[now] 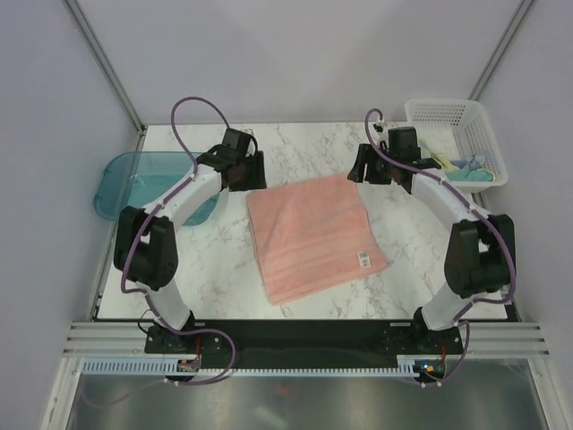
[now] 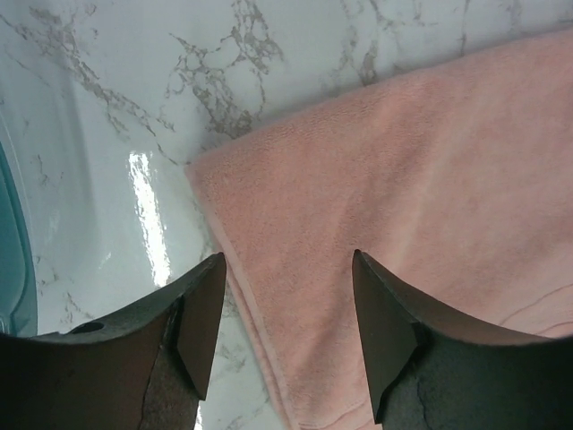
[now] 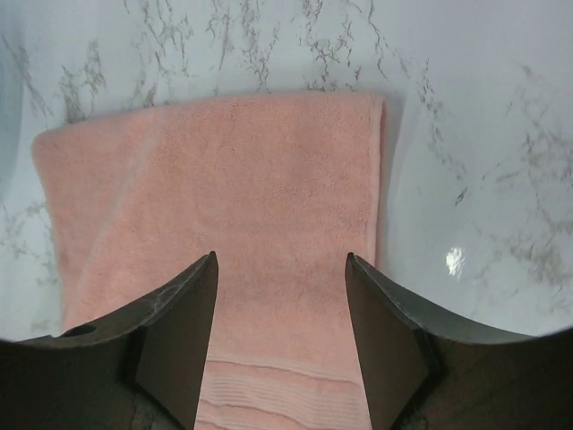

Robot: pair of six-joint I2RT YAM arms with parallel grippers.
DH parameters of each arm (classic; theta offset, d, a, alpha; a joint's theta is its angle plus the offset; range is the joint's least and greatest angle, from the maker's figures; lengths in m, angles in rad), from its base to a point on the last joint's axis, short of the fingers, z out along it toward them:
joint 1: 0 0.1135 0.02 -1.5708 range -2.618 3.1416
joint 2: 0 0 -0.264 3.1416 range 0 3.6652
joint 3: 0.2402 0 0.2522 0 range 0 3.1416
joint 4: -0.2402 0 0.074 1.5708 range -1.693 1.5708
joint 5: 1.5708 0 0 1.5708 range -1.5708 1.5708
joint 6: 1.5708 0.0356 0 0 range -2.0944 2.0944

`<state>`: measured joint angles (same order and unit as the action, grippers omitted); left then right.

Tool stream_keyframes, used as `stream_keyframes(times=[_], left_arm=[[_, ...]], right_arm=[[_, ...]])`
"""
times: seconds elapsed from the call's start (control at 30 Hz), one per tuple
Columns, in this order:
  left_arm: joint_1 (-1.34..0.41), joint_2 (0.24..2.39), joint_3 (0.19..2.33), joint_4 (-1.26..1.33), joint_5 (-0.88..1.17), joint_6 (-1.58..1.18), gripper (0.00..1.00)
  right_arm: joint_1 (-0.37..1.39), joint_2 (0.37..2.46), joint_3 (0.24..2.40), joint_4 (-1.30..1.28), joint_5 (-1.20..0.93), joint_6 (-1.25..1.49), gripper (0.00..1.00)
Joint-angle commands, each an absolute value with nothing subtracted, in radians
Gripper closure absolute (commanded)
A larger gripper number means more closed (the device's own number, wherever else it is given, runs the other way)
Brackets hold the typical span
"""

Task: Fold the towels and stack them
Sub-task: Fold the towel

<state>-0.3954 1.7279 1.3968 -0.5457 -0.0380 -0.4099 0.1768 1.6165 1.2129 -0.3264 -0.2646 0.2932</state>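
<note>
Bare marble borders the towel's far corner nearest the basket (image 3: pixel 372 105) below my right gripper, so next my right gripper needs to turn and lower its open fingers astride that corner.
The salmon-pink towel (image 1: pixel 313 236) lies folded and flat in the middle of the marble table, a small white tag near its right front corner. My left gripper (image 1: pixel 244 170) is open and empty above the towel's far left corner (image 2: pixel 295 215). My right gripper (image 1: pixel 369 166) is open and empty above the towel's far right corner (image 3: pixel 269 179). The pale yellow towel (image 1: pixel 433 152) and the light blue towel (image 1: pixel 473 165) lie bunched in the white mesh basket at the back right.
The white mesh basket (image 1: pixel 448 112) stands at the back right corner. A translucent teal tray (image 1: pixel 134 179) sits at the left edge, partly under my left arm; its rim shows in the left wrist view (image 2: pixel 13 260). Bare marble surrounds the pink towel.
</note>
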Motion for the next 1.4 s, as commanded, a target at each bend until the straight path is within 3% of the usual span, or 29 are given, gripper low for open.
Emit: stream_keyframes(times=[0.0, 0.33, 0.67, 1.03, 1.1, 1.37], left_arm=[[-0.342, 1.795, 1.463, -0.557, 0.058, -0.266, 0.35], [-0.261, 1.950, 1.536, -0.549, 0.228, -0.109, 0.38], [-0.224, 2.045, 1.551, -0.546, 0.313, -0.002, 0.39], [-0.203, 2.121, 1.604, -0.555, 0.371, 0.058, 0.41], [-0.195, 2.122, 1.605, -0.563, 0.391, 0.060, 0.43], [-0.167, 2.125, 1.608, -0.589, 0.475, 0.092, 0.52]], right_arm=[[0.140, 1.745, 1.362, -0.351, -0.366, 0.072, 0.33], [0.097, 2.147, 1.696, -0.477, -0.518, -0.124, 0.36], [0.066, 2.362, 1.952, -0.619, -0.710, -0.233, 0.38], [0.051, 2.460, 2.009, -0.703, -0.801, -0.305, 0.54], [0.051, 2.465, 2.017, -0.706, -0.811, -0.304, 0.62], [0.040, 2.457, 2.031, -0.706, -0.822, -0.298, 0.72]])
